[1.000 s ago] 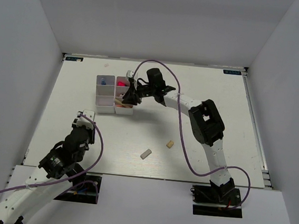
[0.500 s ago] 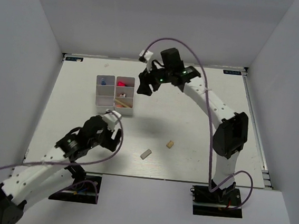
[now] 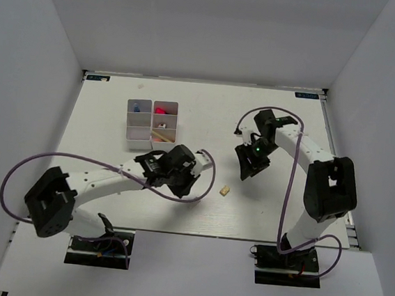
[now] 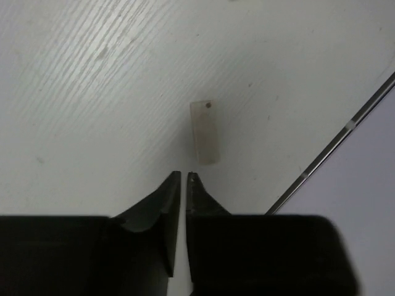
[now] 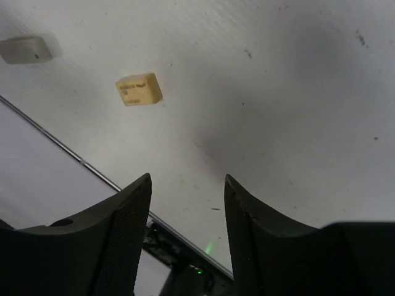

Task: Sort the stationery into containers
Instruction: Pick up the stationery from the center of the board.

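Note:
The pale eraser (image 4: pixel 205 132) lies beyond my left gripper's nearly shut fingers, so they will open next and move down, to the right in the top view, around its long sides.
A pale rectangular eraser (image 4: pixel 205 132) lies flat on the table just ahead of my left gripper (image 4: pixel 182 175). That gripper's jaws are nearly together with only a slit between them, and nothing is in it. In the top view the left gripper (image 3: pixel 184 183) reaches across the table's middle. A tan eraser (image 3: pixel 225 190) (image 5: pixel 139 89) lies to its right. My right gripper (image 3: pixel 246 168) (image 5: pixel 187 179) hangs open and empty beyond the tan eraser. Two white containers (image 3: pixel 137 136) (image 3: pixel 174 120) stand side by side at the back left, holding a blue item (image 3: pixel 138 106), a pink one (image 3: pixel 162 109) and an orange pencil (image 3: pixel 162 137).
The table's near edge has a metal strip (image 4: pixel 327 148) (image 5: pixel 62 148) close to both erasers. White walls enclose the table on three sides. The left arm's purple cable (image 3: pixel 200 190) loops near the gripper.
My left arm swung right across the table to the pale eraser and its jaws closed up. My right arm left the containers, came down near the tan eraser and opened wider.

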